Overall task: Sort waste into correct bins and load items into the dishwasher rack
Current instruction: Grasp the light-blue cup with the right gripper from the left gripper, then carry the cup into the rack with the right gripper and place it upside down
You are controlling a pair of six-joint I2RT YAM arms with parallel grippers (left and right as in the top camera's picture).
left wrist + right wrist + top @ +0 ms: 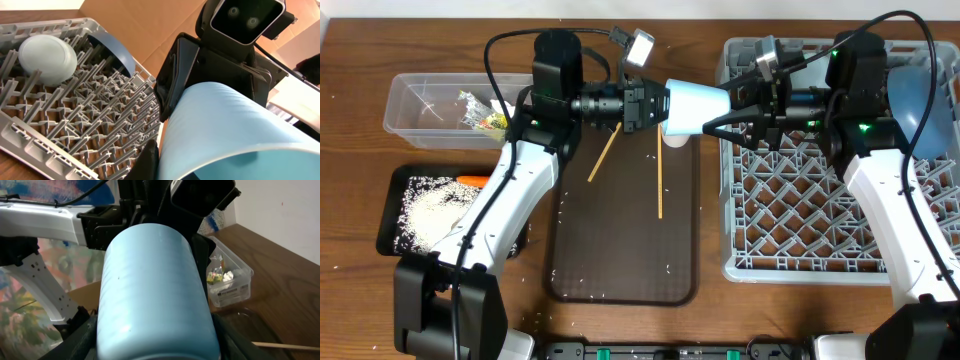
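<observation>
I will next swing my right gripper over the rack [800, 220] and turn it down. Then I will lower the cup onto the rack's wires [803, 153] next to the small bowl and let go of it, because those wires are empty.
The light-blue cup [695, 107] hangs on its side in the air between both arms. My left gripper [658, 107] is shut on its rim, one finger [150, 160] outside the wall. My right gripper [725, 121] has a finger against each side of the cup's [155, 290] other end. The grey dishwasher rack [800, 220] holds the large blue bowl [920, 90] and the small light-blue bowl [47, 56]. Two chopsticks [605, 152] [659, 180] and a pale pink cup [672, 138] lie on the brown serving tray [620, 250].
The clear tub [430, 100] at the back left holds crumpled wrappers [480, 110]. The black tray [395, 200] in front of it holds rice [430, 205] and a carrot [472, 180]. Loose rice grains dot the brown tray.
</observation>
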